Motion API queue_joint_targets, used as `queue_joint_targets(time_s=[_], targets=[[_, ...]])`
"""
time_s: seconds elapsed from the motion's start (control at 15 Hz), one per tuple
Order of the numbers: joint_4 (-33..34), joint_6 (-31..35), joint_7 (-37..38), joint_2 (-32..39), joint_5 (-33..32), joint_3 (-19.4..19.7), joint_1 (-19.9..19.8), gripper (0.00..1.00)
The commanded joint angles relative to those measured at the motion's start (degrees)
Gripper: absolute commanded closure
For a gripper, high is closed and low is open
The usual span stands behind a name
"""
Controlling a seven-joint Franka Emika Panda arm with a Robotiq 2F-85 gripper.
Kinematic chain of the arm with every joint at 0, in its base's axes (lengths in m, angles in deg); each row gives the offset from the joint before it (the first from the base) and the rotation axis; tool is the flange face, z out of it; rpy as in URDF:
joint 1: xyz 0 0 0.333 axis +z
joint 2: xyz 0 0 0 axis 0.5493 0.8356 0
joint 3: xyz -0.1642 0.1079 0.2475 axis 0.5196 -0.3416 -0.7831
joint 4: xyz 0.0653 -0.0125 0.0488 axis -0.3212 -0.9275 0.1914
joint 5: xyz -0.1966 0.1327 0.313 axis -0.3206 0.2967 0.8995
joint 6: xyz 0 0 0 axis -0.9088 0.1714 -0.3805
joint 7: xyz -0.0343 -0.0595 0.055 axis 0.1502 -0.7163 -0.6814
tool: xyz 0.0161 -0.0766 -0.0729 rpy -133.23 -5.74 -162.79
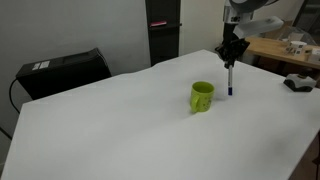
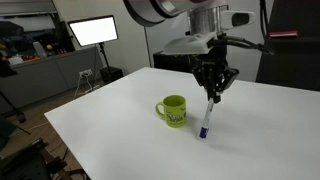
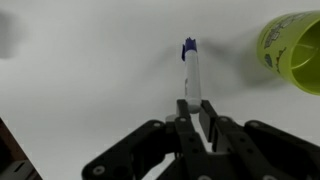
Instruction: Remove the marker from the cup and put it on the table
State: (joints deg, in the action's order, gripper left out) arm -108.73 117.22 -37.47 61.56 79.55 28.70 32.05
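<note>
The marker should come down onto the clear white tabletop beside the lime-green cup (image 2: 174,110) next. My gripper should then release the marker's top.
My gripper (image 3: 192,108) is shut on the top of the marker (image 3: 191,72), a whitish stick with a dark blue end. The marker hangs upright from the gripper (image 2: 213,92) with its blue tip at or just above the white table (image 2: 120,120), beside the cup. The marker also shows in both exterior views (image 1: 229,80) (image 2: 207,118). The lime-green cup (image 2: 174,110) stands upright on the table, apart from the marker, and shows in the other views too (image 1: 202,96) (image 3: 292,50). I see nothing in the cup.
A black box (image 1: 62,70) sits at the table's far edge. A wooden table (image 1: 285,50) with small items stands beyond the gripper. A lit light panel (image 2: 92,31) and desks stand behind the table. A dark object (image 1: 298,83) lies near the table's edge.
</note>
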Motion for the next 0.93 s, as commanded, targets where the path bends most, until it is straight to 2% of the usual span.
queue_joint_targets(time_s=[0.0,0.47,0.53,0.6,0.87], targets=[[1.0,-1.5,-0.8,1.5,2.2,-1.0,-1.4,0.96],[2.0,-2.5,-1.0,5.0,3.1,-0.9,-1.7,0.96],[1.9,-2.2,-0.6,5.3,2.6,-0.5,-1.4,0.57],[1.8,-2.0,-0.3,5.4,2.2,-0.2,-1.2,0.56],[1.3,-1.8,-0.1,5.1,1.6,0.0,-0.6,0.3]])
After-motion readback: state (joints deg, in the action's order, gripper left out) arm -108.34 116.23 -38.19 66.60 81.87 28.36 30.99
